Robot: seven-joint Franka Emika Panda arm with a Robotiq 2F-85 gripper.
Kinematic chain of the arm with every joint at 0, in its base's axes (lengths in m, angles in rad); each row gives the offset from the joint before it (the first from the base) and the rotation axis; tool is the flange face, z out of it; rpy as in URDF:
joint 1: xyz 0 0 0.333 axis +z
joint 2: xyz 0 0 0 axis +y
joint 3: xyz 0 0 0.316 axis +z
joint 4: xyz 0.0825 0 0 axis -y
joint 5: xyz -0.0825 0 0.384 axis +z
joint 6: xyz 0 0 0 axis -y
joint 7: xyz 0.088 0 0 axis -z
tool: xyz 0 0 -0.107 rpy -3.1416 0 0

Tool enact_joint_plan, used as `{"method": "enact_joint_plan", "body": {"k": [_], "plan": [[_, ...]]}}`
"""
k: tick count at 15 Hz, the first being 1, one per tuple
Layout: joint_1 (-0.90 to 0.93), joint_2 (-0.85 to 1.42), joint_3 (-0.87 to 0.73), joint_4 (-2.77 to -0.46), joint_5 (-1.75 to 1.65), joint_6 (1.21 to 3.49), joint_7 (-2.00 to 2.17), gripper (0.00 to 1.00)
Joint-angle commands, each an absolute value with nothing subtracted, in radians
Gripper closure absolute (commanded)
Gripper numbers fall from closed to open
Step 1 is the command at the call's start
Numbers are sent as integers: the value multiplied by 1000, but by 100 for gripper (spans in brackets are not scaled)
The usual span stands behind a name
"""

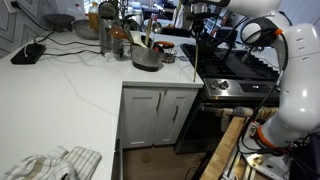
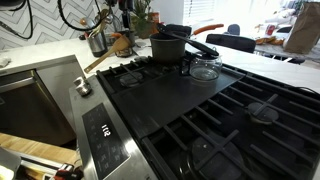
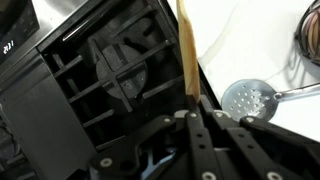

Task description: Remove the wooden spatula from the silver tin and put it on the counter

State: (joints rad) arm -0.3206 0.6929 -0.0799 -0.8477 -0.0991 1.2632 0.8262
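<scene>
The held end of the wooden spatula (image 3: 186, 50) still stands raised. It goes down with my gripper past the stove's edge toward the white counter (image 3: 220, 70) beside the skimmer next, for release.
In the wrist view my gripper (image 3: 192, 100) is shut on the end of the wooden spatula (image 3: 186, 50). The spatula is a slim tan stick that runs straight away from the jaws, along the seam between the black stovetop (image 3: 100, 70) and the white counter (image 3: 240, 40). In an exterior view a tan stick (image 2: 93, 65) shows tilted at the stove's edge. The silver tin (image 1: 147, 57) stands on the counter (image 1: 70, 90) beside the stove with other utensils in it. It also shows in the other exterior view (image 2: 97, 42), but not in the wrist view (image 3: 312, 40).
A perforated metal skimmer (image 3: 248, 98) lies on the counter near the jaws. A dark pot (image 2: 170, 45) and a glass carafe (image 2: 205, 68) sit on the stovetop (image 2: 200, 110). A glass jar (image 1: 108, 38) stands behind the tin. A cloth (image 1: 50, 162) lies at the counter's near end.
</scene>
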Motion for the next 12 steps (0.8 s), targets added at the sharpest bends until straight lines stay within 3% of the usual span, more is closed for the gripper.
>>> {"method": "enact_joint_plan", "body": {"k": [1, 3, 12], "plan": [[-321, 693, -80, -848, -99, 1263, 826, 95], [-321, 693, -80, -848, -99, 1263, 826, 99], [-374, 808, -61, -740, -46, 1205, 757, 99]]}}
